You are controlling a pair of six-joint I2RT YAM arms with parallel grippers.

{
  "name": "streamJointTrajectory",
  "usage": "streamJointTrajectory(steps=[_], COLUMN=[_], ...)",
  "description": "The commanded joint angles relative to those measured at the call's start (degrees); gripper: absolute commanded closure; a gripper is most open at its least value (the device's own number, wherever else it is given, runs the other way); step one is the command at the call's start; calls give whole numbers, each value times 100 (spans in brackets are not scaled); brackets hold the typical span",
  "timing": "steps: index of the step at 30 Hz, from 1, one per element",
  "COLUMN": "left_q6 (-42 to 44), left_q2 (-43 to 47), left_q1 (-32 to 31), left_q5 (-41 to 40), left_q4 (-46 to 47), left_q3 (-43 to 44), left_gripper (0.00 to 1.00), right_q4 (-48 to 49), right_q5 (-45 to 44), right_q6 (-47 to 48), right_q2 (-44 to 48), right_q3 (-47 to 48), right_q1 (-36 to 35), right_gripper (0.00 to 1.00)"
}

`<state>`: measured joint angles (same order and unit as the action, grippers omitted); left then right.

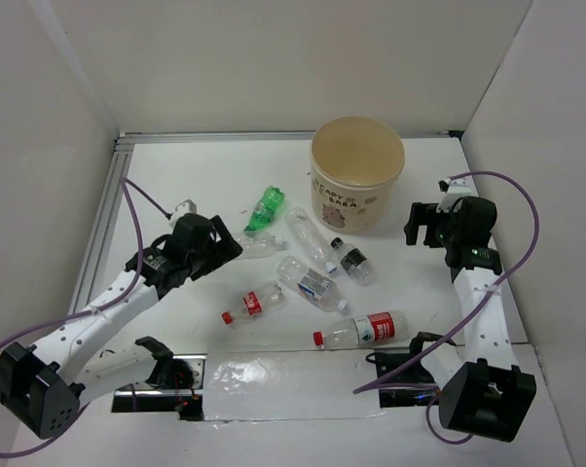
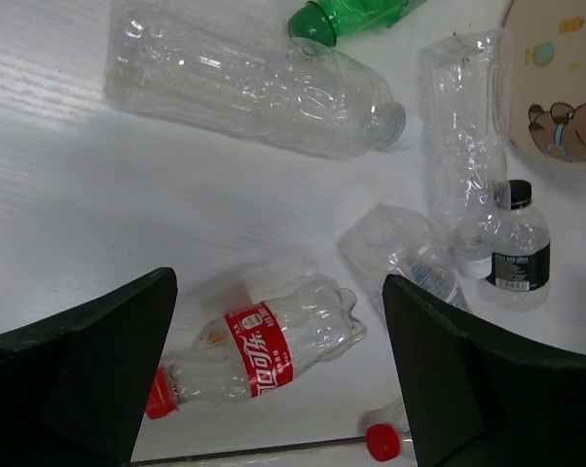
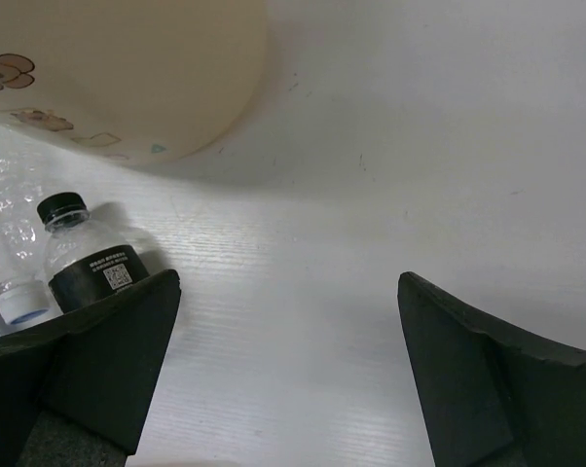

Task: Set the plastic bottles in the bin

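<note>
The clear plastic bottle [image 1: 252, 246] [image 2: 249, 83] by the green cap is lying crosswise, so my left gripper needs to turn next and go down over the bottle's bottom end.
Several crushed plastic bottles lie on the white table in front of the beige bin [image 1: 347, 206]. They are a green one [image 1: 267, 210], two clear ones [image 1: 311, 239], a black-capped one [image 1: 352, 261], a blue-white labelled one [image 1: 311, 282] and two red-labelled ones [image 1: 255, 304] [image 1: 361, 331]. My left gripper [image 1: 230, 248] is open and empty, left of the pile. In its wrist view it [image 2: 278, 321] hovers over the small red-labelled bottle [image 2: 259, 355]. My right gripper [image 1: 417, 226] is open and empty, right of the bin. Its wrist view shows the gripper [image 3: 288, 292] over bare table, with the black-capped bottle [image 3: 89, 268] and the bin [image 3: 128, 68] at left.
White walls enclose the table on the left, back and right. An aluminium rail [image 1: 103, 219] runs along the left edge. A shiny strip [image 1: 274, 384] lies at the near edge between the arm bases. Purple cables [image 1: 527, 209] loop beside both arms.
</note>
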<state>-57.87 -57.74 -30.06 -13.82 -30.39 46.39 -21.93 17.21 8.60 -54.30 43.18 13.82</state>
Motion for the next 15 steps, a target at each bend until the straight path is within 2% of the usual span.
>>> streamJointTrajectory(steps=[1,8,13,15], left_q6=[-1207,-2623,-3230,-3502], left_q2=[61,114,-439,-773], left_q1=[-52,9,247,457], left_q5=[-366,-928,-701,-534], left_q4=[-46,-317,-800,-1047], left_q3=[-139,-69,395,528], left_gripper=[0,0,0,0], right_q4=[93,93,-13,-13], right_q5=[-210,536,1082,1153], right_q6=[-148,413,669,669], right_q2=[43,201,201,253], right_q3=[156,-20,-73,-125], right_q1=[6,6,6,6], right_gripper=[1,1,1,9])
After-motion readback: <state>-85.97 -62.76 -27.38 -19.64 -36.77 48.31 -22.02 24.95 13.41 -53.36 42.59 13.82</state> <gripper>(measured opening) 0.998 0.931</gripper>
